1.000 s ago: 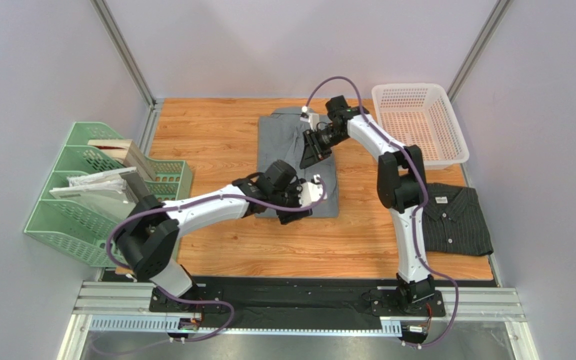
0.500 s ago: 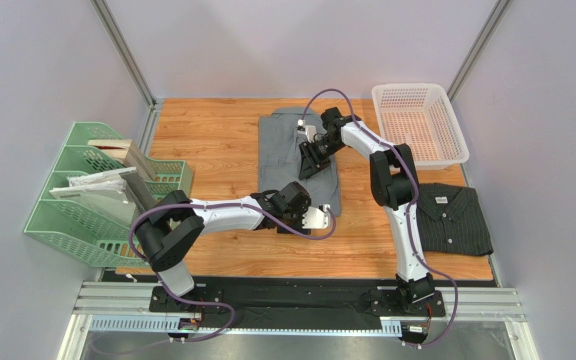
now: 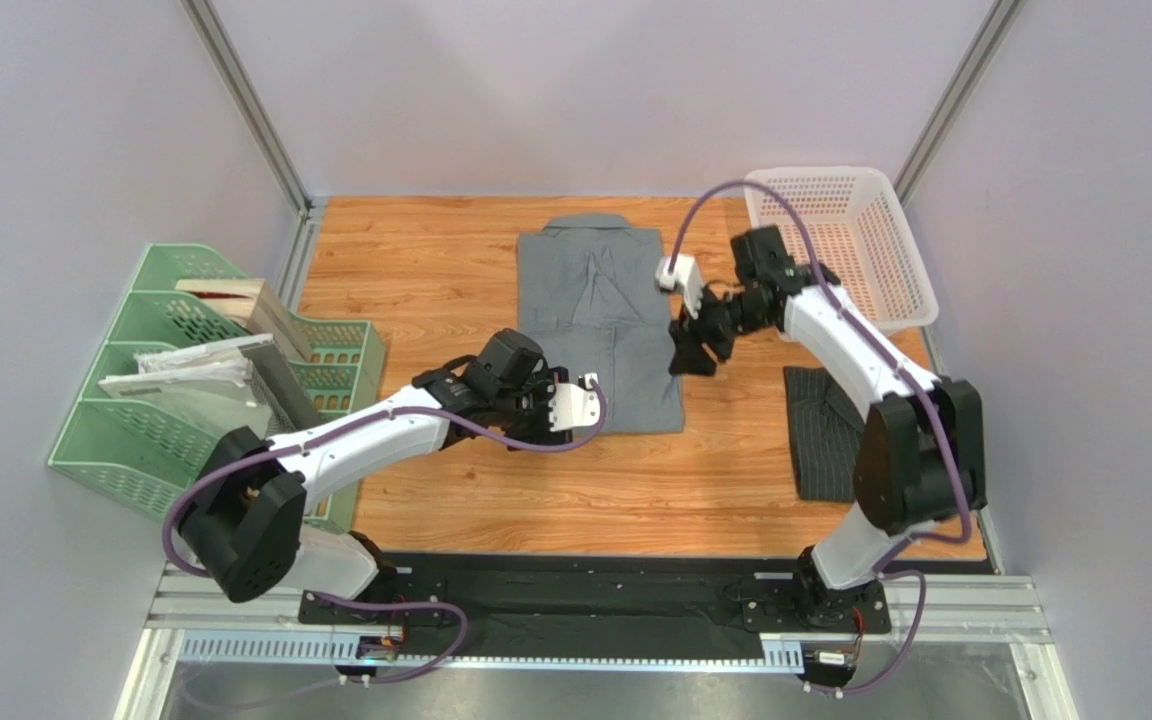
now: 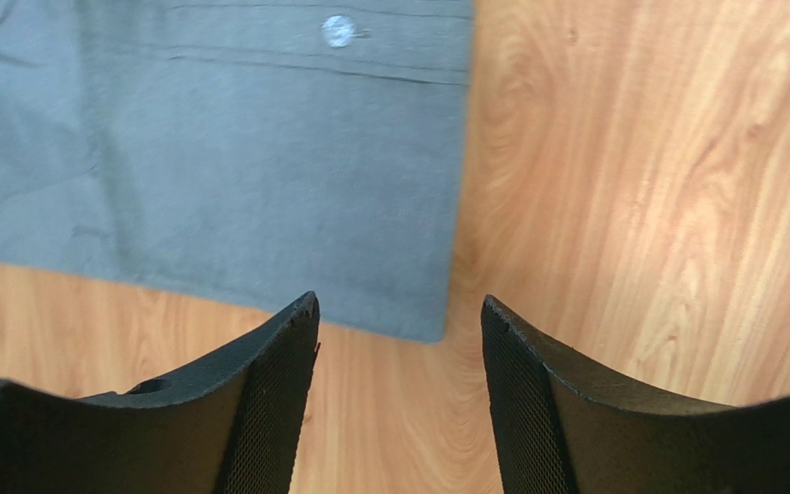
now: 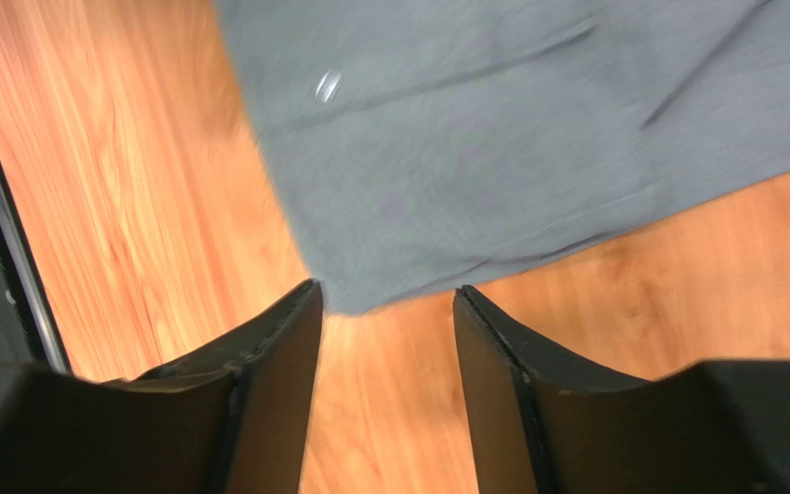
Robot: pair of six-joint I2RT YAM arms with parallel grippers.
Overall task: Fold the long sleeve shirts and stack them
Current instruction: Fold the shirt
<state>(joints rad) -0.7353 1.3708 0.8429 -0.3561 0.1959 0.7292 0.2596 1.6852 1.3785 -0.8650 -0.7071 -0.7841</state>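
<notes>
My right gripper comes back and down onto the grey shirt's near corner [image 3: 677,426] [image 5: 342,305] on the pinstriped shirt's side next, since my left gripper already hovers at the other one.
The plain grey shirt [image 3: 597,315] lies flat and folded into a rectangle mid-table, collar at the far end. It also shows in the left wrist view [image 4: 214,154] and the right wrist view [image 5: 492,124]. My left gripper [image 3: 573,405] is open and empty, hovering at the shirt's near edge; a shirt corner lies just beyond its fingertips [image 4: 399,314]. My right gripper [image 3: 684,345] is open and empty beside the shirt's right edge [image 5: 387,298]. The dark pinstriped shirt [image 3: 823,435] lies folded at the near right, partly hidden by my right arm.
A white mesh basket [image 3: 898,300] stands at the far right corner. A green file organizer [image 3: 162,450] with papers and a thick book stands along the left edge. Bare wood table [image 3: 432,270] surrounds the grey shirt.
My right gripper has left the middle of the grey shirt and swung to its right edge. My left gripper has pulled back leftward from the middle of the shirt's near edge. The grey shirt now lies flat.
</notes>
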